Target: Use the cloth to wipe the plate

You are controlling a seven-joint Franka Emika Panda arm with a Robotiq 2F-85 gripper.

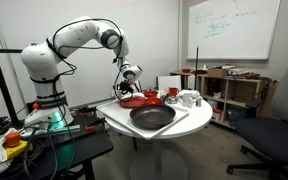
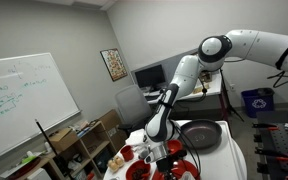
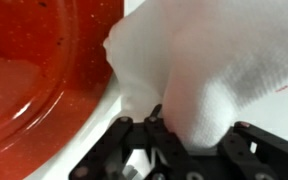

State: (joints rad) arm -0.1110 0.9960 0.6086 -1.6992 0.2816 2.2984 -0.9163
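I should move my gripper back over the bare part of the white tray beside the red plate next and let go of the white cloth, because that clear spot is behind the gripper.
In the wrist view a white cloth bulges up from between my jaws, and my gripper is shut on its lower end. The red plate fills the left of that view, its rim just beside the cloth, and both lie over the white table. In an exterior view my gripper hangs low over the red plate at the table's far side. In an exterior view the gripper is down among the red dishes, and the cloth can be seen there just beside the red plate.
A large black pan sits at the front of the round white table, also seen as the black pan. A red bowl and white cups stand behind it. Shelves and chairs surround the table.
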